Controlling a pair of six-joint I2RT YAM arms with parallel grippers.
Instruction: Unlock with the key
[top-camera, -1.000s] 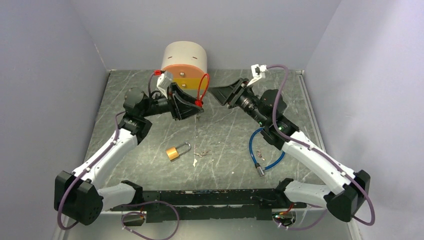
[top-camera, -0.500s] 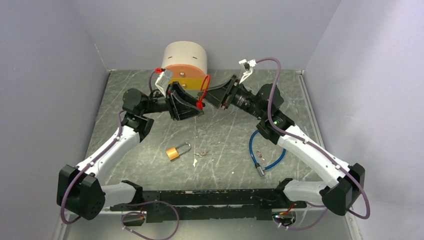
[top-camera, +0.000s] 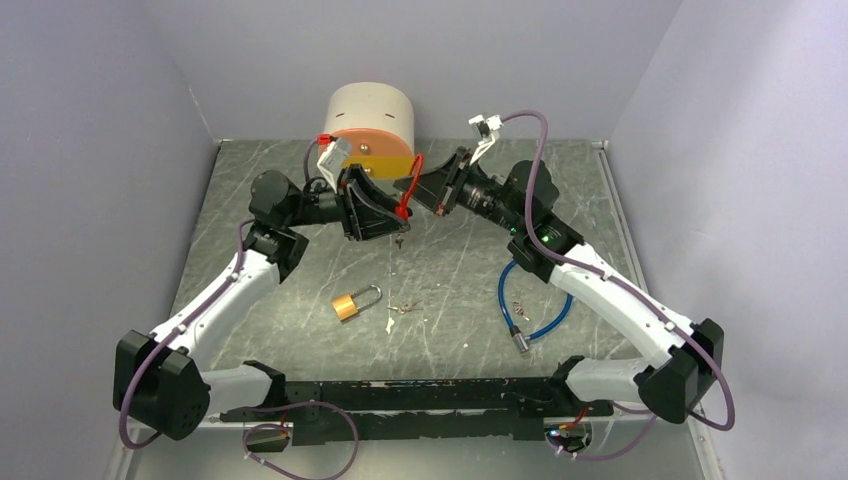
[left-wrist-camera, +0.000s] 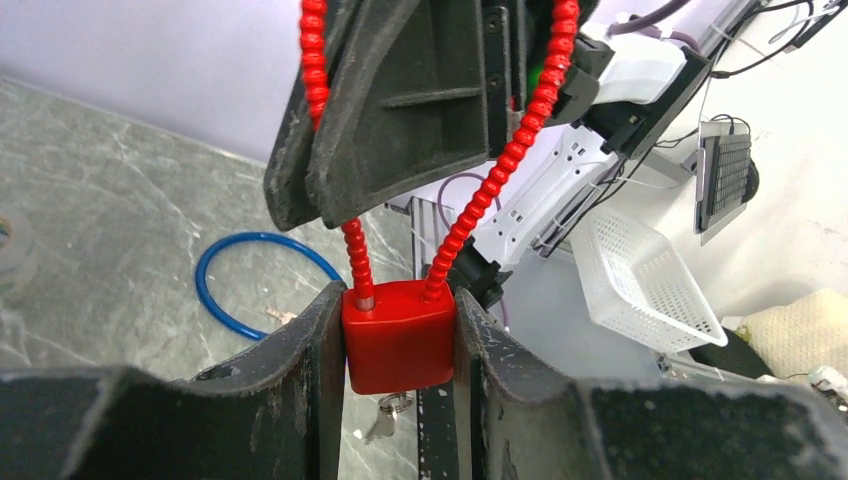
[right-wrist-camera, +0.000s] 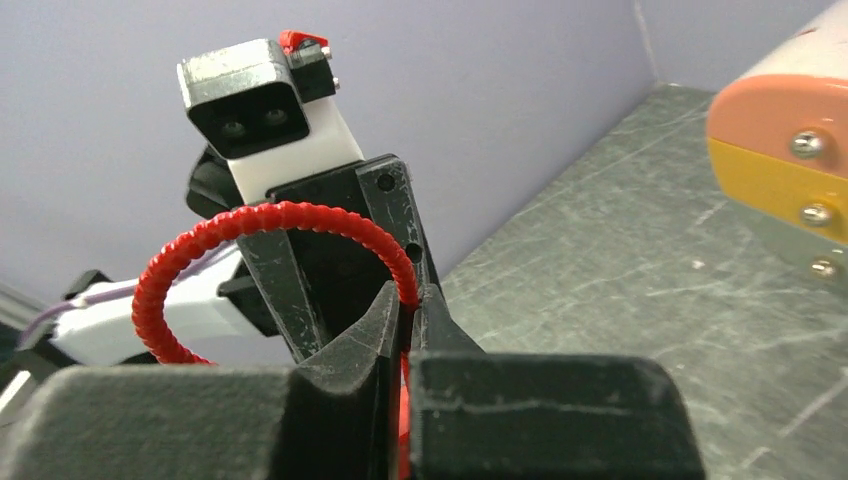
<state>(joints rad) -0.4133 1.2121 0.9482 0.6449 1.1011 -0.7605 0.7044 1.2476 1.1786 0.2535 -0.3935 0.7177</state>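
The cable's metal end shows at the top of the red padlock. My right gripper will move away from the red padlock's body, then open off the cable.
My left gripper (left-wrist-camera: 398, 345) is shut on the body of a red padlock (left-wrist-camera: 398, 338), held above the table in the top view (top-camera: 400, 208). A silver key (left-wrist-camera: 382, 418) hangs from the lock's underside. The lock's red ribbed cable shackle (left-wrist-camera: 505, 150) loops upward. My right gripper (right-wrist-camera: 408, 310) is shut on that red cable (right-wrist-camera: 250, 222); in the top view my right gripper (top-camera: 412, 187) meets the left one near the back middle. A brass padlock (top-camera: 350, 303) with a silver shackle lies on the table, with loose small keys (top-camera: 398, 310) beside it.
A cream cylinder with an orange and yellow face (top-camera: 371, 125) stands at the back. A blue cable loop (top-camera: 530, 300) lies at the right by the right arm. Grey walls close in the table on three sides.
My right gripper has moved left to the left gripper and closed on the red cable shackle. The left gripper has kept the red padlock and shifted slightly.
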